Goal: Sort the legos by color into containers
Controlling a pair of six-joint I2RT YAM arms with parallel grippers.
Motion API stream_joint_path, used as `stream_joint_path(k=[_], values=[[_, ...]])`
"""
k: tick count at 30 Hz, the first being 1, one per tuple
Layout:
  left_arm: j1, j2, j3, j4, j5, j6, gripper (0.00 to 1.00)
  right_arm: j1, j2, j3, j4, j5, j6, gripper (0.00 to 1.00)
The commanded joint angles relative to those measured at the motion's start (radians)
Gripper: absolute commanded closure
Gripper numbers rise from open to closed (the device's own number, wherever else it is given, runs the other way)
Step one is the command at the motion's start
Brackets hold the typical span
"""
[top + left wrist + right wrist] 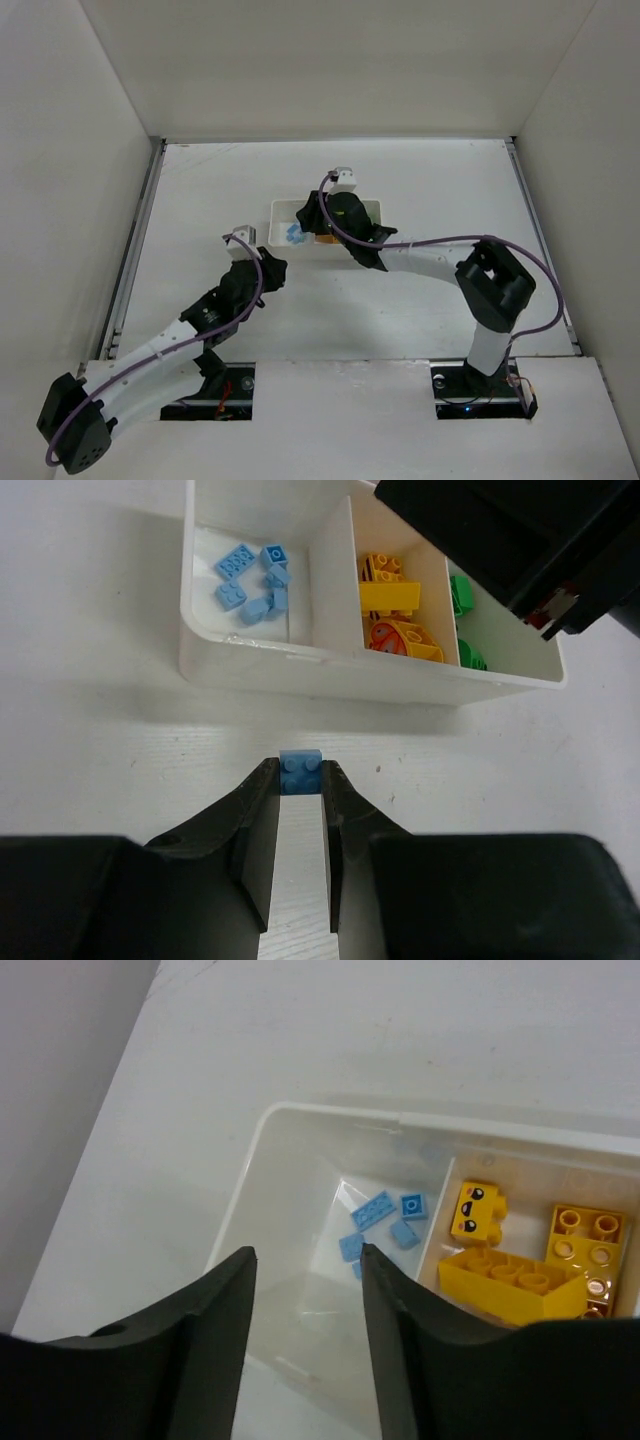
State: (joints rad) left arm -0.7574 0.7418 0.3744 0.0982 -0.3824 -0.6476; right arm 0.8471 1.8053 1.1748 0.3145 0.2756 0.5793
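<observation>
I need to carry the pale blue brick outward over the tray's near side next with my left gripper and let it go above the matching bricks, because the tray's blue section [293, 229] [252, 588] is outward of the gripper.
My left gripper [301, 780] is shut on a small pale blue brick [301, 772], held at its fingertips just short of the near wall of the white tray [300, 665]. The tray's left compartment holds several blue bricks [255, 580], the middle one yellow-orange bricks [395, 610], and the right one green bricks [462, 595]. My right gripper [307, 1255] is open and empty, hovering over the blue compartment with its blue bricks [385, 1222], next to the yellow bricks [510, 1280]. In the top view the right gripper [315, 225] covers much of the tray [283, 212], and the left gripper [270, 268] sits just before it.
The right gripper's black body [520, 530] hangs over the tray's far right corner in the left wrist view. White walls enclose the table [200, 200] on the left, back and right. No loose bricks show on the table in the top view.
</observation>
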Motion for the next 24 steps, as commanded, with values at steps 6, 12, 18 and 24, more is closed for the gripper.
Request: stream_joint_path(k=[6,12,18,24], values=[[0.045,0.138,0.136,0.081,0.022,0.055,0.85,-0.007,-0.196,-0.137,0.089,0.013,0.007,0.44],[0.083,0.364,0.28,0.135,0.054,0.124,0.81,0.002,-0.415,-0.414,0.133,0.097,0.033,0.44],[0.141,0.542,0.392,0.159,0.046,0.166,0.62,0.059,-0.589,-0.575,0.12,0.151,0.041,0.42],[0.151,0.463,0.374,0.146,0.025,0.183,0.21,0.076,-0.754,-0.685,0.058,0.257,0.027,0.32]])
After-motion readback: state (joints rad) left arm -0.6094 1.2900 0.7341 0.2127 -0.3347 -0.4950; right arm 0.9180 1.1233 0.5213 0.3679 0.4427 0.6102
